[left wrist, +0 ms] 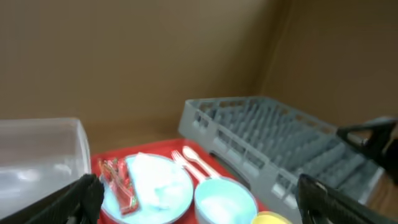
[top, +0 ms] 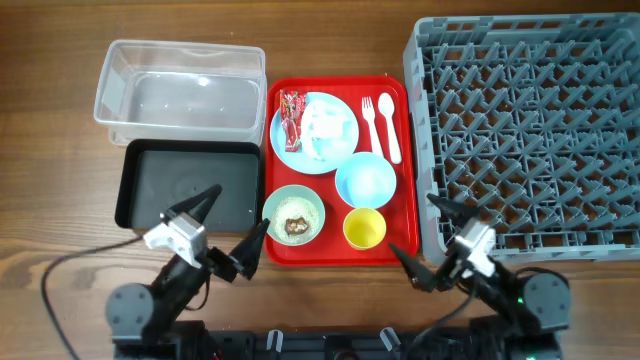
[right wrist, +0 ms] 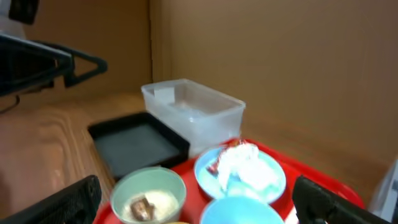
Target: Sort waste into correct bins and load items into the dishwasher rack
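The yellow cup's rim (top: 346, 227) is beside the pale green bowl (top: 294, 215), where a gap leaves room for fingers. My left gripper should next move past that bowl and tip down onto that rim.
On the red tray (top: 278, 100) a light blue plate (top: 313, 131) holds a red snack wrapper (top: 291, 118) and crumpled white paper (top: 330, 124). A light blue bowl (top: 365, 179), a yellow cup (top: 365, 228), a white fork (top: 370, 121) and a white spoon (top: 388, 123) lie on the tray. A pale green bowl (top: 294, 215) holds rice with a brown lump (top: 296, 226). The clear tub (top: 180, 86) and black tray (top: 190, 184) stand to the left, the grey rack (top: 530, 130) to the right. My left gripper (top: 235, 228) and right gripper (top: 428, 238) are open and empty at the table's near edge.
The red tray (left wrist: 118, 155) lies between the bins and the rack. Bare wooden table (top: 50, 150) surrounds them. A black cable (top: 70, 262) runs across the front left.
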